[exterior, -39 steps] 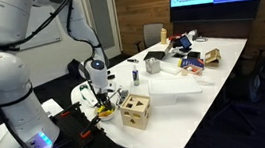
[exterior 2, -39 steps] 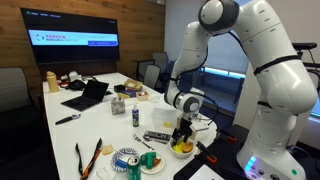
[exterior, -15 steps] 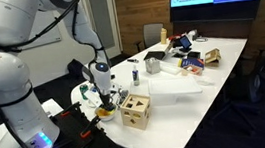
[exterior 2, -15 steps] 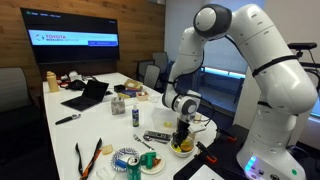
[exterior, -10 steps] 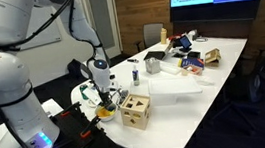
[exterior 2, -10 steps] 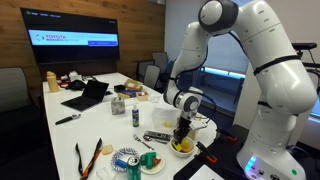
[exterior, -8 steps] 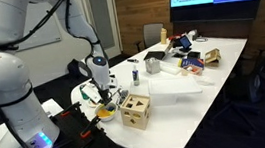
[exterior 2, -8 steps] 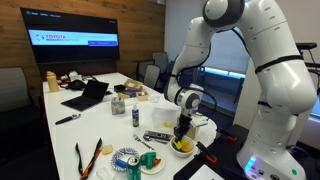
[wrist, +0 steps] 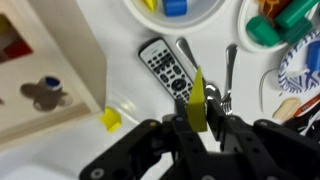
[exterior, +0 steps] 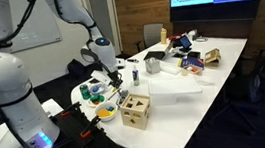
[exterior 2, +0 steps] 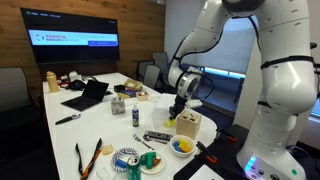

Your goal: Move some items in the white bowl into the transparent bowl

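Observation:
The thin yellow piece (wrist: 197,95) is still hanging above the remote, so the gripper will next carry it outward over the clear container that holds the yellow cube and open.
The white bowl (exterior: 105,112) (exterior 2: 182,146) (wrist: 175,8) sits near the table's end and holds yellow and blue pieces. A small white plate (exterior: 95,88) (wrist: 285,20) stands beside it with green pieces and an orange-brown item on it. My gripper (exterior: 111,79) (exterior 2: 178,112) (wrist: 198,106) hangs above the table, clear of the white bowl and the small white plate. It is shut on a thin yellow piece (wrist: 197,95) that stands upright between the fingers (wrist: 180,112). In the wrist view a black remote (wrist: 165,65) lies directly below the held piece.
A wooden shape-sorter box (exterior: 135,110) (exterior 2: 187,124) (wrist: 40,70) stands next to the white bowl. A spoon (wrist: 188,52), a fork (wrist: 228,70) and a small yellow cube (wrist: 110,119) lie on the table. A patterned plate (wrist: 300,65) is near the small white plate. A laptop (exterior 2: 88,95) and clutter fill the far end.
My gripper has risen out of the white bowl with the yellow piece in it and moved away from that bowl, over the remote.

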Robot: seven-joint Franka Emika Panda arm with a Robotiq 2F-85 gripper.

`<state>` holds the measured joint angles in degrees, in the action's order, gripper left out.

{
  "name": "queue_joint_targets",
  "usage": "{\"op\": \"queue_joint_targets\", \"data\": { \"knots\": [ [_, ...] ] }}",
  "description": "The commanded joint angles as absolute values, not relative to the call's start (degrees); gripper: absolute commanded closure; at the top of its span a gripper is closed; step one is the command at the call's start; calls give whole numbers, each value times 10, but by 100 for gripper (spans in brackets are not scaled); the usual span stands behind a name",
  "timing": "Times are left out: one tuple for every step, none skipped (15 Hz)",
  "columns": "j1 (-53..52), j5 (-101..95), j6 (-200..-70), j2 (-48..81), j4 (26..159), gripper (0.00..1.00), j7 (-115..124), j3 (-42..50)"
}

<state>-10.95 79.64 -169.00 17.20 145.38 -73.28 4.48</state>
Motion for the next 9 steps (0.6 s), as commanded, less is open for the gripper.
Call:
{"op": "queue_joint_targets", "data": {
  "knots": [
    [-107,754,-1718,140,1416,93,-701,72],
    [-110,738,-1726,146,1399,93,-688,82],
    [-112,718,-1726,155,1381,93,-674,91],
    [-115,695,-1728,170,1361,93,-653,101],
    [-118,669,-1724,186,1342,93,-631,111],
    [-120,646,-1719,199,1327,93,-612,120],
    [-121,623,-1715,213,1313,93,-591,129],
    [-121,606,-1708,227,1299,93,-575,135],
    [-123,588,-1704,238,1289,93,-558,142]
  ]
}}
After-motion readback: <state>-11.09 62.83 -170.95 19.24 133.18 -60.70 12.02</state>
